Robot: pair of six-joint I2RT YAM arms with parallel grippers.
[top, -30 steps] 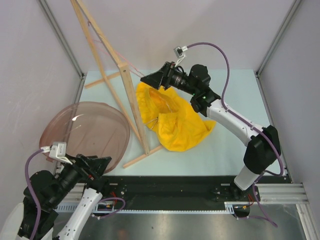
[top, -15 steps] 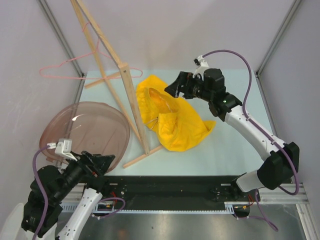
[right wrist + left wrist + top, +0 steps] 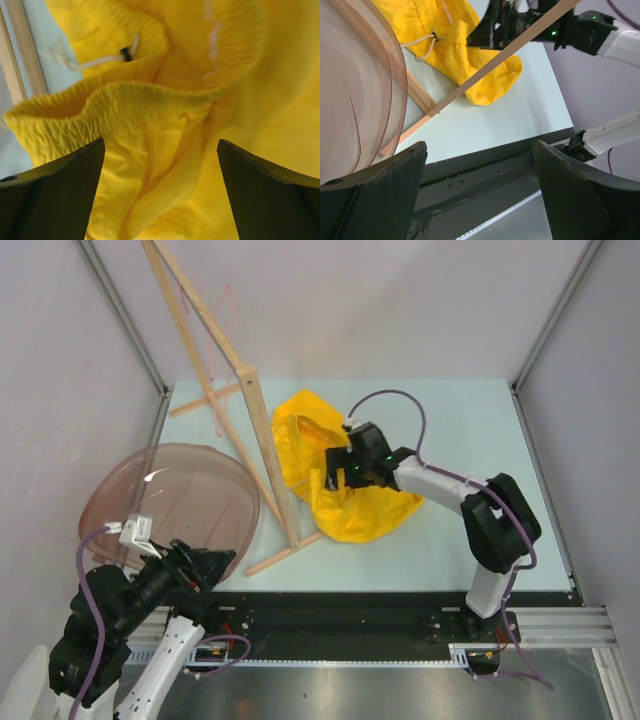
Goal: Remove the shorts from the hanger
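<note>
The shorts' waistband rim [image 3: 316, 481] [image 3: 137, 97] lies below my right gripper, to its left in the top view, raised from the heap. The right gripper lowers onto it next.
The bright yellow shorts [image 3: 365, 502] lie crumpled on the table beside the wooden rack, free of the hanger. Their elastic waistband [image 3: 145, 95] and white drawstring [image 3: 100, 61] fill the right wrist view. My right gripper [image 3: 335, 472] hovers low over the heap, open [image 3: 160, 147], with fabric beneath the jaws and nothing pinched. The pink hanger shows only as a faint blurred streak [image 3: 224, 312] by the rack's upper bar. My left gripper [image 3: 215, 562] stands open and empty [image 3: 477, 152] at the near left, over the table's front edge, far from the shorts [image 3: 470, 60].
A pale wooden rack [image 3: 262, 455] stands left of the shorts, its bar [image 3: 505, 52] crossing the left wrist view. A large translucent brown dish [image 3: 170, 502] sits at the near left [image 3: 355, 90]. Walls close in the table on three sides.
My right arm dropped from rack height down onto the shorts and its jaws opened fully. The pink hanger swung out to the left, then blurred back toward the rack. The left arm barely shifted.
</note>
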